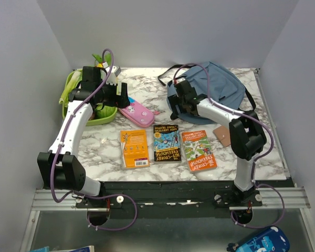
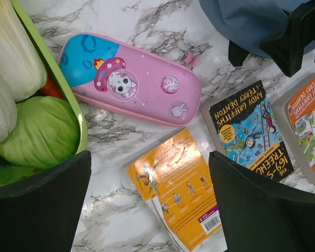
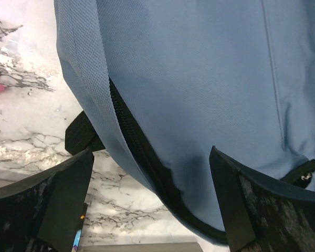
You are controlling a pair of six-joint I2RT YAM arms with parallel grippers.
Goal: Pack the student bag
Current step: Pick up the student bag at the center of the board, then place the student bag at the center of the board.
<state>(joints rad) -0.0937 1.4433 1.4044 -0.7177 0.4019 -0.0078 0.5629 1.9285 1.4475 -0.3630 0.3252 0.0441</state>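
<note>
The bag's zipped near edge (image 1: pixel 183 117) (image 3: pixel 163 184) already runs between my right gripper's open fingers, so the gripper should go down a little onto that edge and close there.
The dusty-blue student bag (image 1: pixel 216 83) lies at the back right, with its black straps trailing. In the right wrist view the bag (image 3: pixel 199 68) fills the frame, and its black zip (image 3: pixel 139 139) runs along the near edge. My right gripper (image 1: pixel 178 109) is open, its jaws either side of that edge (image 3: pixel 152 157). Three books lie in a row at the front: orange (image 1: pixel 134 148), black-and-blue (image 1: pixel 167 143) and green-and-orange (image 1: pixel 199 150). My left gripper (image 1: pixel 119 100) is open and empty, hovering over the marble near the orange book (image 2: pixel 173 184).
A pink pencil case (image 1: pixel 136 114) lies beside the left gripper and also shows in the left wrist view (image 2: pixel 131 79). A green basket (image 1: pixel 72 84) of vegetables stands at the back left. A brown card (image 1: pixel 222 135) lies right of the books. A bright-blue pouch (image 1: pixel 260 242) sits off the table.
</note>
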